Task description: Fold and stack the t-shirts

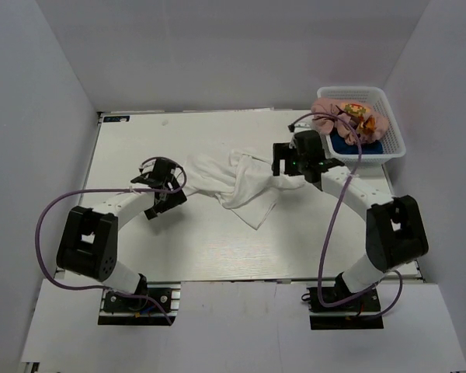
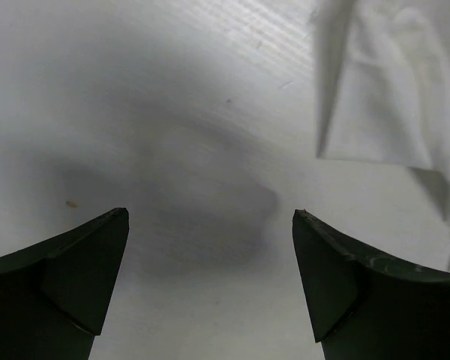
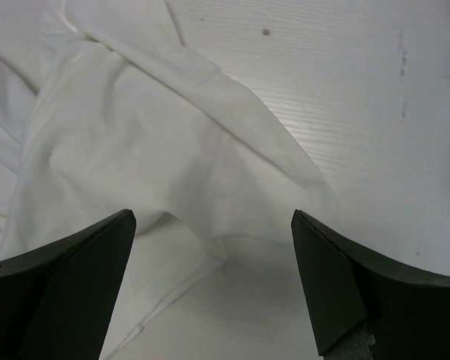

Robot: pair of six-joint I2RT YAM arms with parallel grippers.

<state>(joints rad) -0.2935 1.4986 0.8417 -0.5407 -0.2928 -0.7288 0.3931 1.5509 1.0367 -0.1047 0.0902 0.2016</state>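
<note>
The left gripper moves to the right in the top view and down onto the shirt's nearest corner [image 1: 189, 189] [image 2: 352, 146] next. Only bare table lies between its open fingers.
A white t-shirt [image 1: 233, 183] lies crumpled and spread across the middle of the table. My left gripper [image 1: 169, 188] stands open just off its left end, over bare table [image 2: 210, 217]; in the left wrist view the shirt's edge [image 2: 382, 90] shows at the upper right, apart from the fingers. My right gripper [image 1: 289, 167] hovers open at the shirt's right end, a raised fold of white cloth [image 3: 150, 135] just ahead of its empty jaws [image 3: 210, 217]. A pink t-shirt [image 1: 349, 116] with a yellow-orange print lies bunched on a navy t-shirt [image 1: 348, 145] in the basket.
The white mesh basket [image 1: 394, 128] stands at the table's back right corner. White walls close in the table on the left, back and right. Bare white tabletop [image 1: 202, 241] stretches in front of the shirt, between the two arms.
</note>
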